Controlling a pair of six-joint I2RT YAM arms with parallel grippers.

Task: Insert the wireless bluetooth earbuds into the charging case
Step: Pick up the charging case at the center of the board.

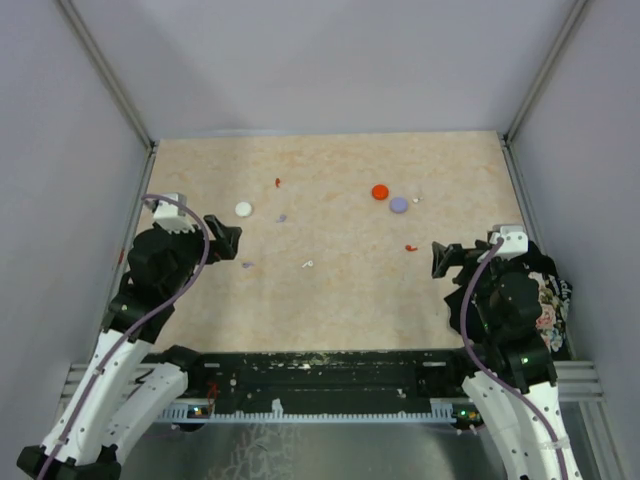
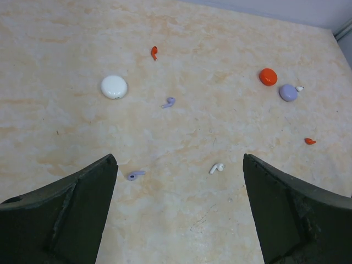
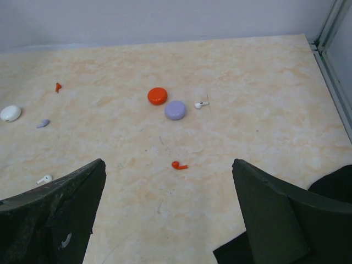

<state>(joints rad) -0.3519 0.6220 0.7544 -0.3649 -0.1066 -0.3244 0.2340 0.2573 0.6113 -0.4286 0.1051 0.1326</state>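
The white case (image 1: 243,209) (image 2: 114,87) is closed on the tabletop with bare space around it, so the left gripper should next move outward and down to close around the case's sides.
Six tiny earbuds lie scattered on the beige table. The red ones lie at the back (image 1: 278,183) and at the right (image 1: 410,247). The lavender ones lie left of centre (image 1: 281,217) and nearer the left arm (image 1: 247,264). One white earbud lies in the middle (image 1: 308,264), the other beside the lavender disc (image 1: 416,199). Three round closed cases lie flat: white (image 1: 244,208), red (image 1: 379,192), lavender (image 1: 399,204). My left gripper (image 1: 232,243) is open and empty above the table, with a lavender earbud (image 2: 135,175) and a white earbud (image 2: 216,168) ahead of it. My right gripper (image 1: 440,260) is open and empty, with the red earbud (image 3: 179,165) just ahead of it.
Grey walls enclose the table on three sides, with metal posts at the back corners. A dark patterned cloth (image 1: 548,300) lies by the right arm at the table's right edge. The black rail (image 1: 330,375) runs along the near edge.
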